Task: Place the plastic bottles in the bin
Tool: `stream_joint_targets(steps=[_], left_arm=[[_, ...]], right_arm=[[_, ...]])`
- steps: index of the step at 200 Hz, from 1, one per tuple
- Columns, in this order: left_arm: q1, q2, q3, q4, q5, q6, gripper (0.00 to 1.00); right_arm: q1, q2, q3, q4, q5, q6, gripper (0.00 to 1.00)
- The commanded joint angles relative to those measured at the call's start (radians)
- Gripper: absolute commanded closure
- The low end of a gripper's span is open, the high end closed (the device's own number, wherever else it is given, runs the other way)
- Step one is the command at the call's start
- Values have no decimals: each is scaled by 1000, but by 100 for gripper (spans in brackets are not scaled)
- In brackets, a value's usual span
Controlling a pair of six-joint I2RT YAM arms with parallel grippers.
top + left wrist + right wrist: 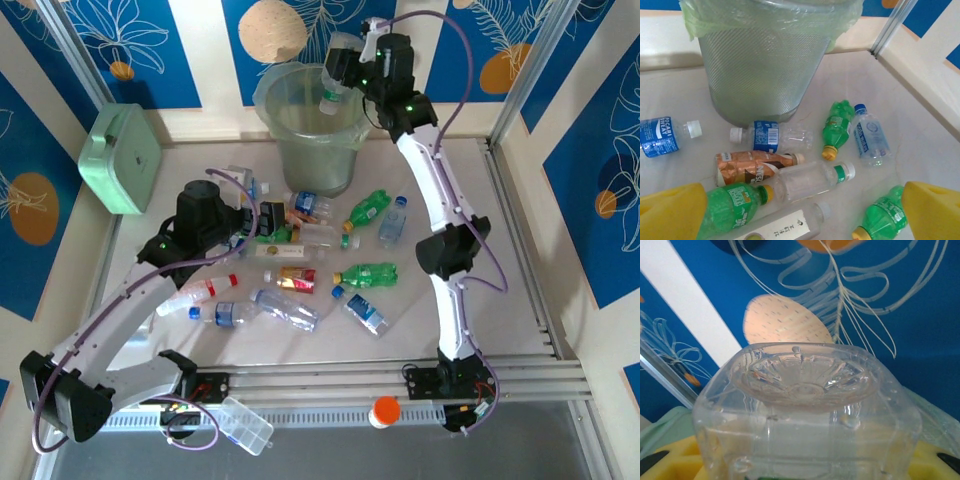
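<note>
Next, my right gripper lowers the clear plastic bottle well down into the bin's opening (312, 106) and releases it. The bottle's neck end already points down inside the bin's rim.
My right gripper (352, 72) is shut on a clear plastic bottle (334, 88) and holds it above the mouth of the bin (310, 135). In the right wrist view the bottle's ribbed base (805, 380) faces the camera between my yellow fingers (675, 460). Several plastic bottles lie on the table in front of the bin (765, 65). My left gripper (800, 215) hangs open over them, above a clear bottle with a green band (810, 181), a green bottle (735, 205) and a white-labelled clear one (785, 227). It touches none of them.
A blue-labelled bottle (770, 136) lies against the bin's foot, and a brown-labelled one lies in front of that bottle. A mint green box (122, 158) stands at the back left. An orange-capped jar (384, 411) and a clear compartment case (245, 425) sit by the front rails.
</note>
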Motion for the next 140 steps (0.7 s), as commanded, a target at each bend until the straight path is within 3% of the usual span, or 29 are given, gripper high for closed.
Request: stream_joint_targets(steps=[1, 65, 117, 140], left_arm=[[-1, -24, -6, 62, -30, 17, 1], [4, 16, 3, 61, -7, -9, 1], [20, 22, 7, 57, -10, -14, 1], [28, 16, 4, 57, -14, -20, 1]], right_arm=[[-10, 110, 122, 1, -78, 27, 59], [-32, 223, 35, 43, -104, 82, 54], [-37, 234, 39, 36, -131, 77, 22], [-41, 223, 63, 33, -140, 89, 20]])
